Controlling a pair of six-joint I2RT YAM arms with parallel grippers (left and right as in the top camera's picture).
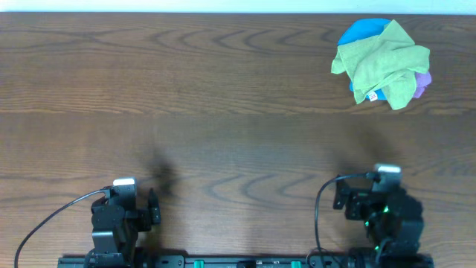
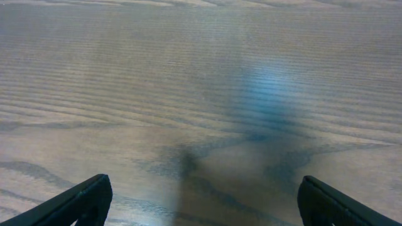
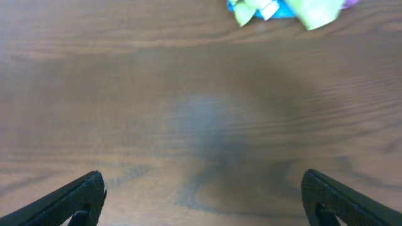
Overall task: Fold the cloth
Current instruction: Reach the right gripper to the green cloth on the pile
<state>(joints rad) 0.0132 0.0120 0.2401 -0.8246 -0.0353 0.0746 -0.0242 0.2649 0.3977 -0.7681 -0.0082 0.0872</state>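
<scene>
The green cloth's bunched fold (image 1: 387, 65) lies above the blue and purple cloths, so my right gripper should next go outward over the pile, then down onto that fold.
A crumpled pile of cloths lies at the table's far right. On top is a green cloth (image 1: 379, 53); I cannot tell for sure whether it is the lime-green one. A bit of the blue cloth (image 1: 401, 91) with a small white tag (image 1: 371, 95) shows at the pile's near edge, and also at the top of the right wrist view (image 3: 317, 14). My left gripper (image 1: 152, 207) (image 2: 204, 183) is open and empty at the near left edge. My right gripper (image 1: 342, 197) (image 3: 202, 177) is open and empty at the near right, well short of the pile.
A blue cloth (image 1: 364, 30) and a bit of purple cloth (image 1: 422, 83) lie under the green ones in the same pile. The wooden table (image 1: 223, 112) spans the whole view. Both arm bases stand at the near edge.
</scene>
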